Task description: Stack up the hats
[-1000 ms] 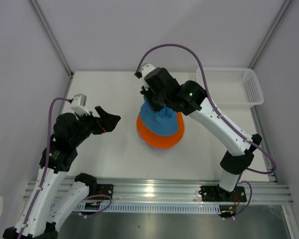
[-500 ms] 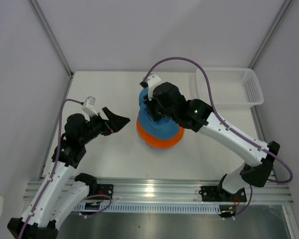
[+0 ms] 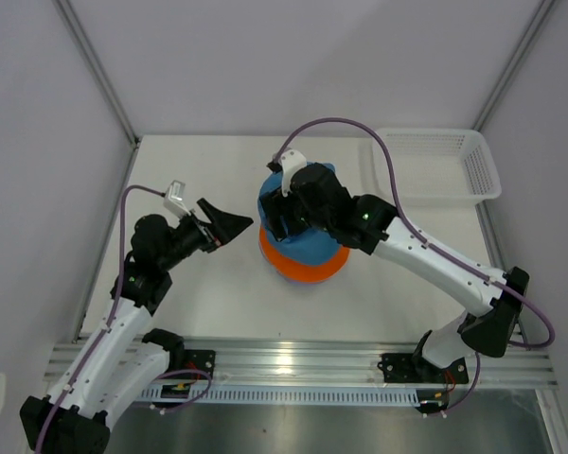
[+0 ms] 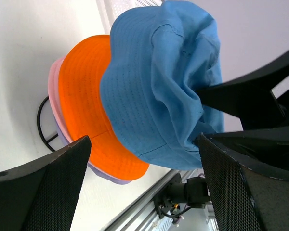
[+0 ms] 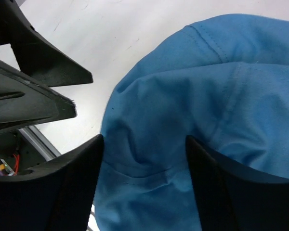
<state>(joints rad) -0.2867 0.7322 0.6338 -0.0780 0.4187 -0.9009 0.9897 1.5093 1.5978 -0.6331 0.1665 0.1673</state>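
Observation:
The robot's right gripper will lift off the top of the blue (image 3: 314, 250) hat, then lower onto the blue hat's edge toward the basket, since the blue hat sits crooked over the orange (image 3: 298, 272) one.
The hats sit stacked on a black wire stand (image 4: 42, 120): lavender (image 4: 111, 179) at the bottom, then pink (image 4: 53, 82), orange (image 4: 84, 96) (image 3: 298, 272), and blue (image 4: 154, 82) (image 3: 314, 250) (image 5: 192, 91) on top, its crown crumpled. My right gripper (image 3: 289, 210) (image 5: 144, 140) hangs right over the blue crown, open, its jaws standing either side of a fold of fabric without pinching it. My left gripper (image 3: 233, 225) (image 4: 142, 144) is open just left of the stack, pointing at it and touching nothing.
A white mesh basket (image 3: 435, 165) stands at the back right of the white table (image 3: 199, 293). Grey walls close in the table on the left, back and right. The metal rail with the arm bases (image 3: 293, 364) runs along the near edge.
My right gripper has opened and let go of the blue hat, which now rests lower over the orange one. The left gripper has moved right, closer to the stack.

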